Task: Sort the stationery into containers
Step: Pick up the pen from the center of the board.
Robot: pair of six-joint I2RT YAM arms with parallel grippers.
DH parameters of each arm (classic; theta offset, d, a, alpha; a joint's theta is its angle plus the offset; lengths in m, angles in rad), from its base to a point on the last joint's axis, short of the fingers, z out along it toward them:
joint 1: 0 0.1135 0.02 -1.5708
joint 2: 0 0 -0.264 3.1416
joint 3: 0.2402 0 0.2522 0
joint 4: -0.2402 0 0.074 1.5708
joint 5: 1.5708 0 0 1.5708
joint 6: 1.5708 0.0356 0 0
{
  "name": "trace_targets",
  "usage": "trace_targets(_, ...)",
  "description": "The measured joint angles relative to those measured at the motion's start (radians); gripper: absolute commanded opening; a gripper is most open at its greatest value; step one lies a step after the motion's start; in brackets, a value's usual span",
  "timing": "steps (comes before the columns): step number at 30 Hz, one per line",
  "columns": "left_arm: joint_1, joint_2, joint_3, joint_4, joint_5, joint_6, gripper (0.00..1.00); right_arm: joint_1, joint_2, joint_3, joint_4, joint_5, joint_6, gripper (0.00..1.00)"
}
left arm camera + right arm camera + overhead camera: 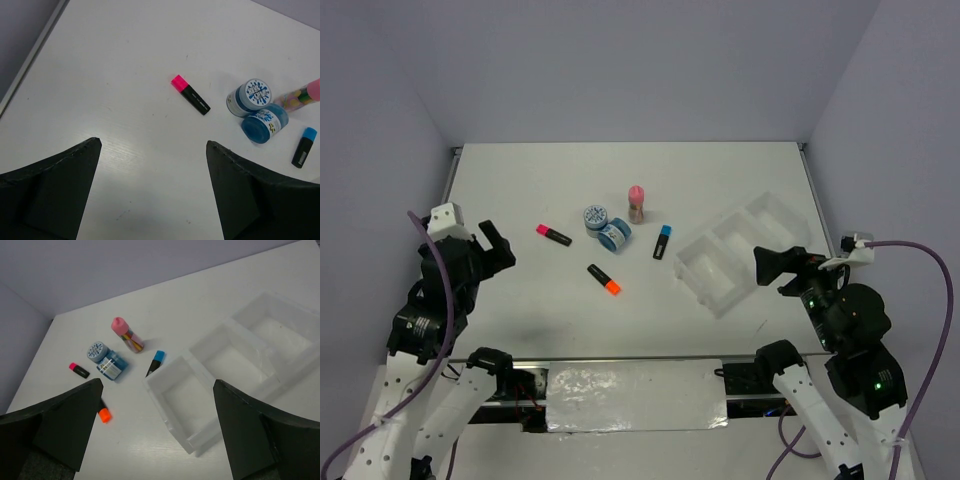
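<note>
My left gripper will next swing over the pink marker's black body [559, 237] [195, 99], turn to line up with it and go down, because the marker's body lies at a slant below, to the gripper's right in the top view.
The pink-capped marker [553, 235], orange-capped marker [605, 280] and blue-capped marker [662, 242] lie on the white table. Two blue-white jars [595, 216] [614, 235] sit touching, with the pink-capped tube [636, 204] upright behind them. The translucent three-compartment tray [705, 290] stands empty at the right. My left gripper [498, 245] is open and empty, left of the pink marker [190, 94]. My right gripper [770, 268] is open and empty, above the tray's near end [167, 417]. The right wrist view shows the tube [127, 335] and the blue marker [156, 362].
Grey walls close the table at the back and both sides. A raised rail [454, 170] runs along the left edge. The arm bases and a foil-covered plate [635, 395] sit at the near edge.
</note>
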Motion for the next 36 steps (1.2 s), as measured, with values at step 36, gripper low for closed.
trace_targets(36, -0.010, 1.224, 0.300, 0.136, -0.015, -0.755, 0.99, 0.000, 0.198, -0.216, 0.206, -0.384, 0.064, 1.00)
